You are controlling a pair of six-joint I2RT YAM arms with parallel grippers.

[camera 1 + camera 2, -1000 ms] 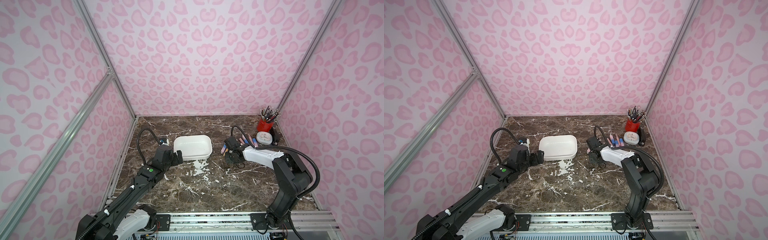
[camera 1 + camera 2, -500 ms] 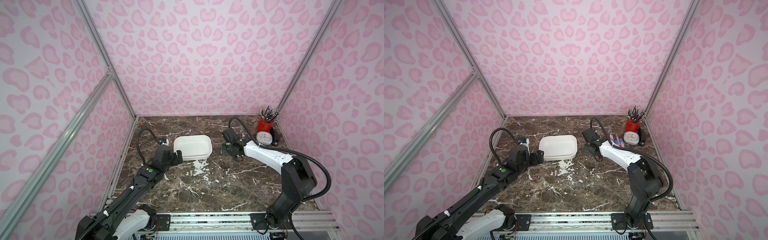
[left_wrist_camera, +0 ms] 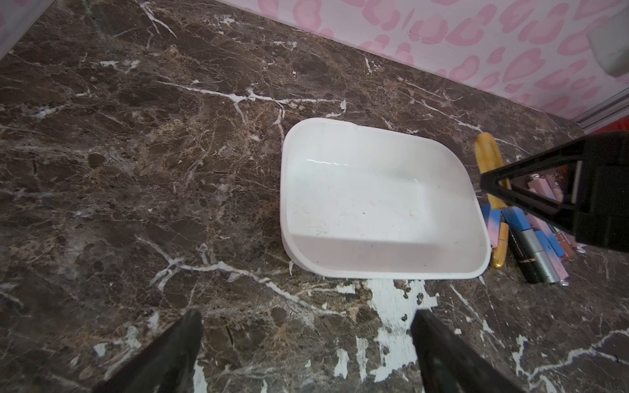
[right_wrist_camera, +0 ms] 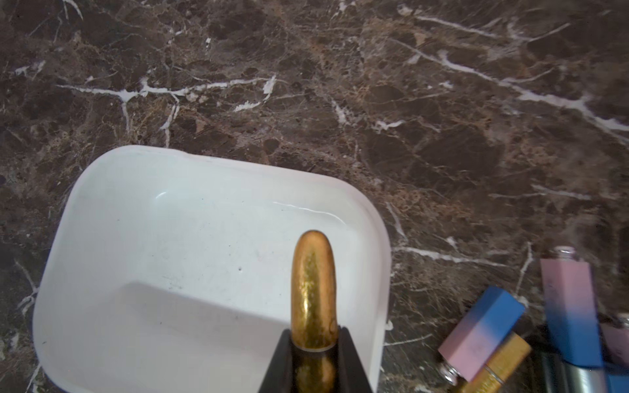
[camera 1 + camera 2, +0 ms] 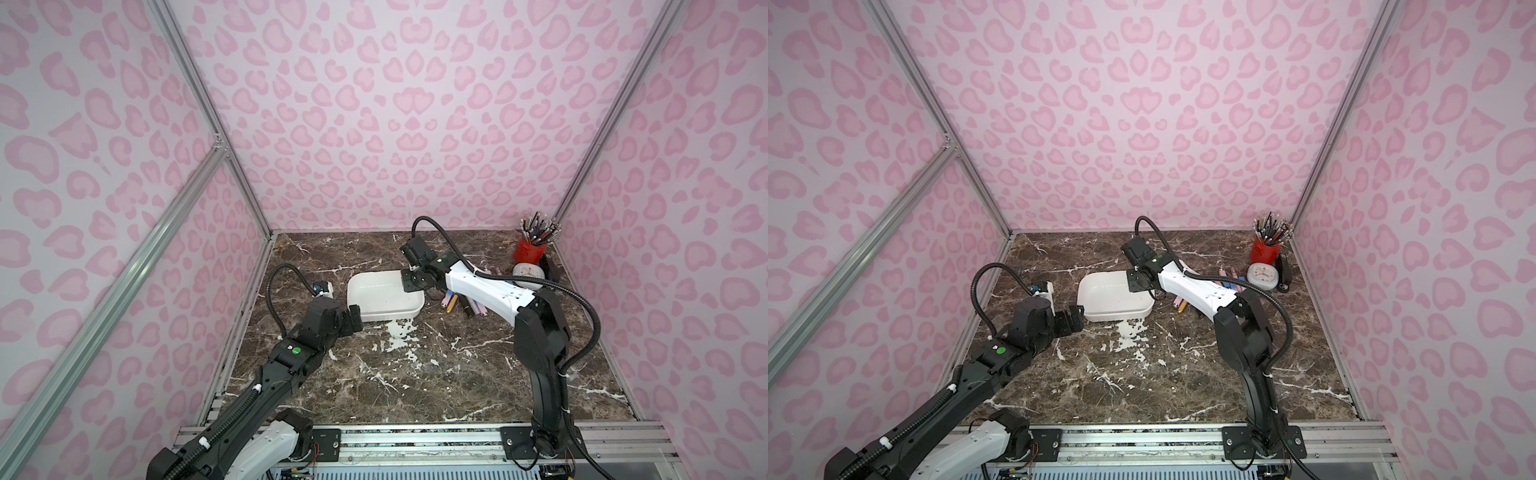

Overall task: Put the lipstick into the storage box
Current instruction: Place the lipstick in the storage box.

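My right gripper moves down away from the heap toward the box's empty bottom below it next, and releases the gold lipstick (image 4: pixel 315 282) on that clear spot.
The white storage box (image 5: pixel 374 301) (image 5: pixel 1106 301) lies on the marble table and shows nothing inside it in the wrist views (image 3: pixel 367 204) (image 4: pixel 170 255). My right gripper (image 5: pixel 409 283) (image 5: pixel 1133 283) (image 4: pixel 315 335) is shut on a gold lipstick (image 4: pixel 315 282) (image 3: pixel 488 156). It holds the lipstick above the box's right end, with the rounded tip sticking out past the fingertips. My left gripper (image 5: pixel 353 318) (image 5: pixel 1073 318) (image 3: pixel 306 314) stands open just left of the box's near corner, holding nothing.
Several more lipsticks (image 5: pixel 461 305) (image 4: pixel 493 323) (image 3: pixel 531 245), pink, blue, gold and black, lie in a heap right of the box. A red pen cup (image 5: pixel 530 251) (image 5: pixel 1264 251) and a white clock (image 5: pixel 528 274) stand in the back right corner. Pink walls close in three sides.
My right arm has lifted from the heap of lipsticks and swung left, bringing the gold lipstick over the box. The left arm has drawn back slightly toward the front left.
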